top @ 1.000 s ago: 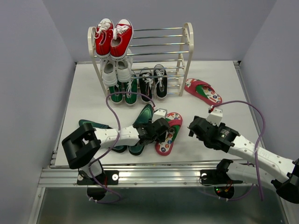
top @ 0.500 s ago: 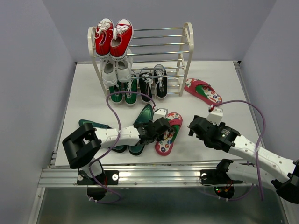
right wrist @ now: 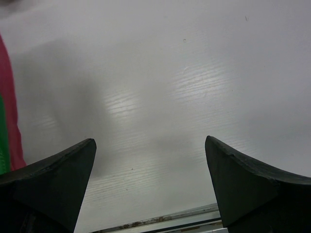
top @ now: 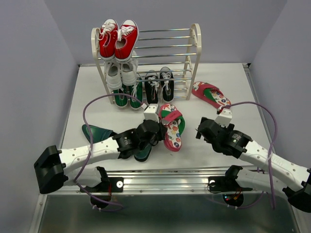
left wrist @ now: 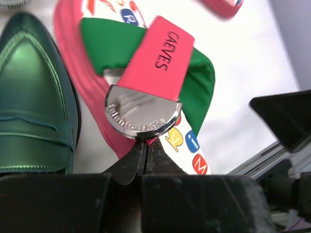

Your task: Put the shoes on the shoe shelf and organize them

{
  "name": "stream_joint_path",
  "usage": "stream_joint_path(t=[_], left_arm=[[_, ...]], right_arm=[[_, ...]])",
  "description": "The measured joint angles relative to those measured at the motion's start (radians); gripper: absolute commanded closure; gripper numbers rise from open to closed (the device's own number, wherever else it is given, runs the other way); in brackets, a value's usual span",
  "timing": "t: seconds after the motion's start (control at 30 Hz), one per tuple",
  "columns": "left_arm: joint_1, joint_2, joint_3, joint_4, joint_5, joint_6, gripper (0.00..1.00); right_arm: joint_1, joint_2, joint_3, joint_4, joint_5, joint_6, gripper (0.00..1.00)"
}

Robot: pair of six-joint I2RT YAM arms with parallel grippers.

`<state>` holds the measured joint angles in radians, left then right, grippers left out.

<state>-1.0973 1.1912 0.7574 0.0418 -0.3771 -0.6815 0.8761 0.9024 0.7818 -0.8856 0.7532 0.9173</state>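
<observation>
The bars of the shoe shelf's middle level beside the white sneakers are empty, so the left gripper needs to lift and move outward over them to release the red flip-flop.
My left gripper (top: 162, 130) (left wrist: 146, 148) is shut on the strap of a red flip-flop (top: 172, 127) (left wrist: 155, 58), just below its round metal badge (left wrist: 141, 116), and the flip-flop is tilted off the table. The other red flip-flop (top: 211, 94) lies to the right of the shoe shelf (top: 196, 43). One green loafer (top: 144, 151) (left wrist: 34, 97) lies partly under my left arm and another (top: 95, 132) lies further left. Black sneakers (top: 159, 85) stand at the shelf's bottom. My right gripper (top: 200, 131) (right wrist: 148, 143) hangs open over bare table.
Red sneakers (top: 118, 39) sit on the shelf's top tier and white sneakers (top: 121, 73) below them. A dark green pair (top: 128, 96) stands at the bottom left. Grey walls close in both sides. The table's metal front rail (top: 160, 182) runs by the arm bases.
My left gripper has shut on the flip-flop's strap and lifted it nearly straight up. The left arm has stretched out, its elbow swinging left. The right arm has barely moved.
</observation>
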Motion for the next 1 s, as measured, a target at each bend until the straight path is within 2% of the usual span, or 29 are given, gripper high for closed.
stream_joint_path(t=[0.13,0.37,0.8,1.0], left_arm=[[0.0,-0.048,0.013,0.032,-0.042,0.028,1.0],[0.021,-0.04,0.093,0.026,-0.097,0.125,1.0],[0.156,0.042,0.301,0.068,-0.097,0.329,1.0],[0.264,0.114,0.365,0.101,-0.031,0.403,1.0]], right_arm=[[0.0,-0.013,0.016,0.013,0.024,-0.006,0.0],[0.0,0.001,0.029,0.023,0.042,-0.022,0.0],[0.0,0.019,0.078,0.037,0.1,-0.069,0.0],[0.0,0.07,0.102,0.057,0.126,-0.1,0.0]])
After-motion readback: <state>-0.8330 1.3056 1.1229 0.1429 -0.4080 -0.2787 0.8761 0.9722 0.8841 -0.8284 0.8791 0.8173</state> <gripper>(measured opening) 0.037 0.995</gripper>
